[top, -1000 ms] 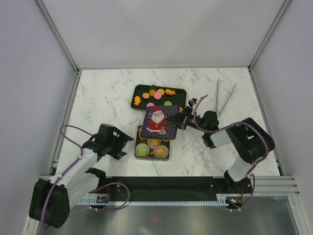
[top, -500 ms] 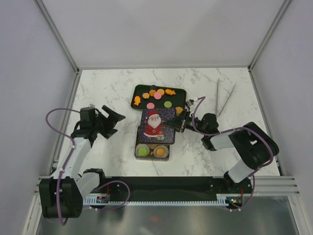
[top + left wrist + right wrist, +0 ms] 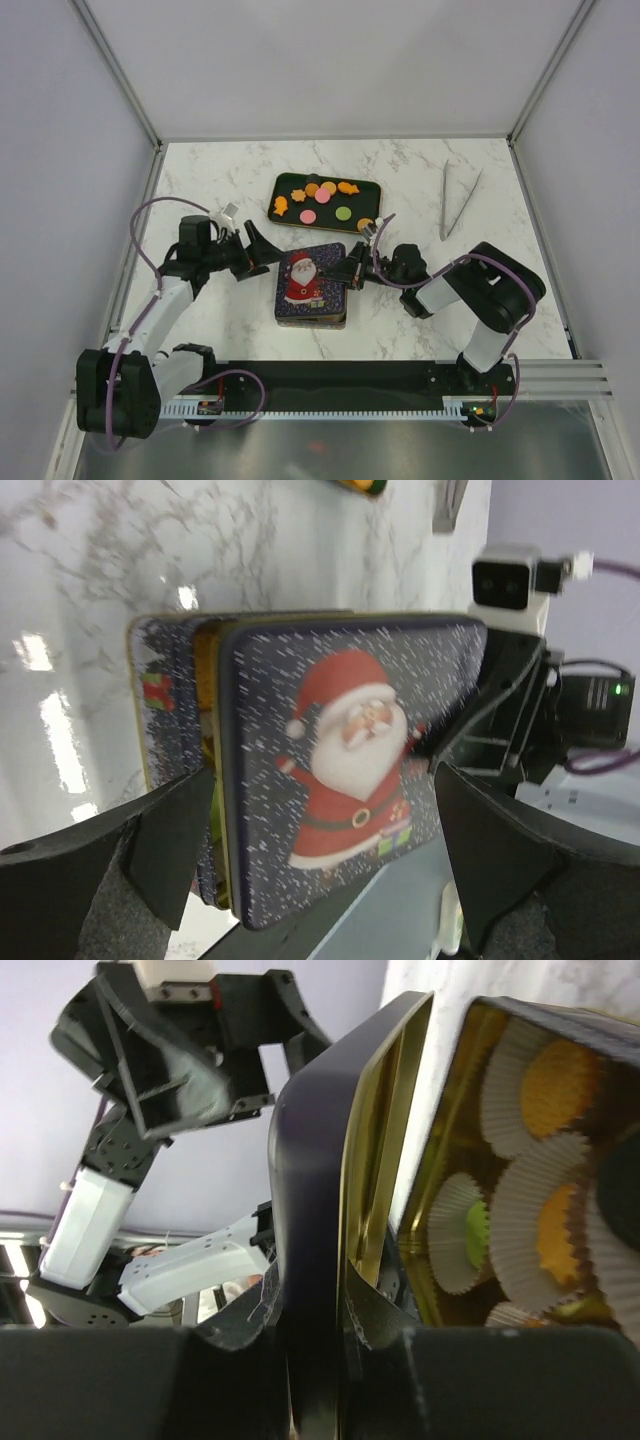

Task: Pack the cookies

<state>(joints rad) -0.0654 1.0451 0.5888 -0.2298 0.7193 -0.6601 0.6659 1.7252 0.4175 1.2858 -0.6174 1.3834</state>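
I need to lower my right gripper next and release the lid's raised edge on the tin's open rim [image 3: 345,304] [image 3: 570,1024] below that gripper, because paper cups still show uncovered.
The tin's dark blue Santa lid [image 3: 309,279] lies tilted over the gold-lined tin [image 3: 440,1160], which holds white paper cups with an orange cookie [image 3: 560,1075] and a green one [image 3: 478,1235]. My right gripper [image 3: 350,272] is shut on the lid's right edge; in the right wrist view [image 3: 315,1310] the fingers pinch the rim. My left gripper [image 3: 268,252] is open at the tin's left side, and in the left wrist view [image 3: 325,775] its fingers stand either side of the lid [image 3: 350,770] without touching it. Several loose orange, pink and green cookies [image 3: 322,197] lie on a dark tray [image 3: 283,189].
Metal tweezers [image 3: 455,200] lie on the marble table at the back right. The tray stands just behind the tin. White enclosure walls surround the table; the arm bases and a black rail run along the near edge.
The right gripper has carried the lid forward and down over the tin, hiding the cups from above. The left arm has swung in from the left to the tin's left side.
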